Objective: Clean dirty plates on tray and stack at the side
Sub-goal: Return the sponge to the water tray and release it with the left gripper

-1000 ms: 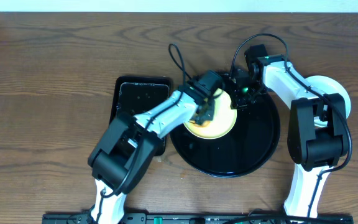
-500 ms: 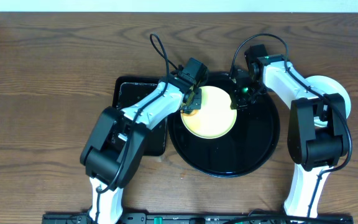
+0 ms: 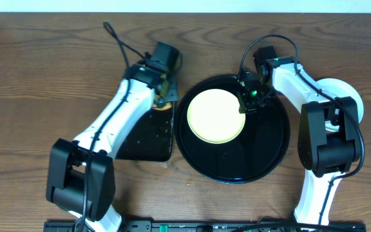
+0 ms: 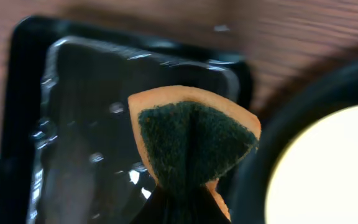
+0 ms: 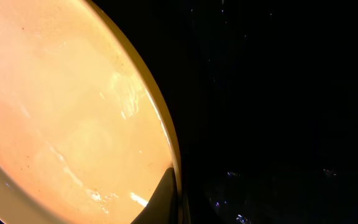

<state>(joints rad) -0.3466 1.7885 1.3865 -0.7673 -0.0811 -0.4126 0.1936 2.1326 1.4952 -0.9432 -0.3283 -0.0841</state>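
The plate (image 3: 216,116) is clean, so the robot's left gripper will next move down and back to let go of the sponge on the rectangular tray's middle (image 3: 147,126), below it toward the robot's base.
A pale yellow plate (image 3: 216,116) lies in the upper left part of the round black tray (image 3: 263,154), its face looking free of sauce. My right gripper (image 3: 245,102) is shut on the plate's right rim; in the right wrist view a dark finger (image 5: 163,193) lies on the plate (image 5: 61,124) with the rim pinched. My left gripper (image 3: 163,93) is shut on an orange sponge with a dark green scouring face (image 4: 191,140). It hangs over the right end of a black rectangular tray (image 4: 73,124), left of the round tray.
The black rectangular tray (image 3: 143,138) lies against the round tray's left side. Pale plate (image 3: 350,96) sits on the table right of the round tray, partly hidden by my right arm. The table's far edge runs along the top.
My left arm has swung the sponge leftward off the yellow plate to above the rectangular tray. The plate now shows whole. The right gripper has stayed on the rim.
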